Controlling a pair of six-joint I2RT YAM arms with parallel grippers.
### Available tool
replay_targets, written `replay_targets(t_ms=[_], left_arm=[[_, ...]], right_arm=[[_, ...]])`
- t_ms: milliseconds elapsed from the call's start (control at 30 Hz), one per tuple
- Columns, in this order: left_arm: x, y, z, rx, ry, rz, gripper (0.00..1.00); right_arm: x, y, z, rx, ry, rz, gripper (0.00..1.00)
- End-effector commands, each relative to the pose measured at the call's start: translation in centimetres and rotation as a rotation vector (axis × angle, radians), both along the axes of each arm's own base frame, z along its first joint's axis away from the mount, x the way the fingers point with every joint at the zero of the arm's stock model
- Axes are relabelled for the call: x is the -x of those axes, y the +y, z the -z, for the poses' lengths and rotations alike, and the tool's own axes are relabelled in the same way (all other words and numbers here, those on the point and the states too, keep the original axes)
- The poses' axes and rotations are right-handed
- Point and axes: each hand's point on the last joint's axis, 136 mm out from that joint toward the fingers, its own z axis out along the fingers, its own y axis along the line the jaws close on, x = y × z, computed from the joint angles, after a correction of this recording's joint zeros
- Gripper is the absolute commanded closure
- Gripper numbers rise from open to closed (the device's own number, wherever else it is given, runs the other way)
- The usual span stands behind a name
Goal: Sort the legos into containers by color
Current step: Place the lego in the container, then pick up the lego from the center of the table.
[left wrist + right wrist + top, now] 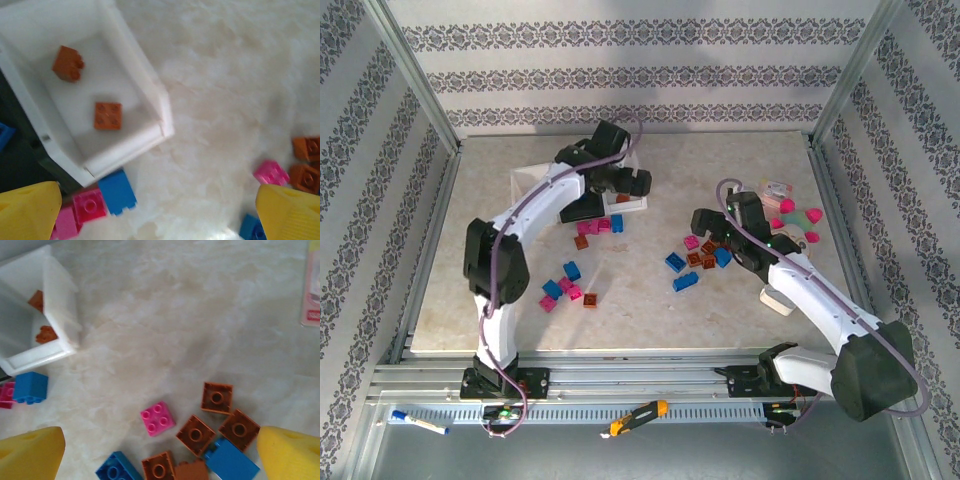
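Observation:
The blue lego [675, 262] [118, 468] at the cluster's container-side edge gets my right gripper next, moving back and down onto it, since a gap separates it from the brown ones.
My left gripper [160, 220] is open and holds nothing; its yellow fingertips [30, 210] frame bare table beside a white container [150, 95]. Two brown-orange legos [107, 116] lie in that container. Against its near wall sit a blue lego [117, 191] and a magenta one [89, 206]. From above, the left gripper [618, 188] hovers over the containers [632, 207]. My right gripper [160, 460] is open too, above a cluster of legos: a pink one [157, 418], several brown ones [195, 434] and a blue one [231, 460]. In the top view the right gripper [715, 232] hangs over that cluster [695, 260].
Another group of legos [565, 285] lies on the left-centre of the table. A pink-and-teal plush toy [798, 218] and a small packet [775, 190] sit at the right. Another white container [532, 180] stands beneath the left arm. Patterned walls close three sides.

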Motion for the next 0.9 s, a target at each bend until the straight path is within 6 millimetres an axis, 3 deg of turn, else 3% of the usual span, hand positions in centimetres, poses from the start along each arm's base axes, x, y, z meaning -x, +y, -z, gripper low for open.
replay_targets(t_ms=[0, 133, 400, 600, 867], left_arm=[[2.0, -2.6, -1.5, 0.031, -0.154, 0.150, 0.01], [6.6, -3.9, -0.7, 0.079, -0.199, 0.281, 0.01], [13.7, -1.9, 2.1, 0.033, -0.328, 0.418, 0.00], [17.5, -0.7, 3.9, 0.044, -0.334, 0.493, 0.01], [19.7, 0.4, 4.9, 0.052, -0.371, 0.510, 0.01]], right_arm=[[1.2, 0.1, 1.4, -0.001, 0.059, -0.022, 0.02], [1.9, 2.1, 2.7, 0.008, 0.126, -0.138, 0.04], [3.0, 7.5, 5.6, 0.095, 0.297, -0.409, 0.10], [3.0, 9.6, 8.0, 0.188, 0.418, -0.511, 0.20], [2.4, 11.1, 10.6, 0.354, 0.508, -0.593, 0.33]])
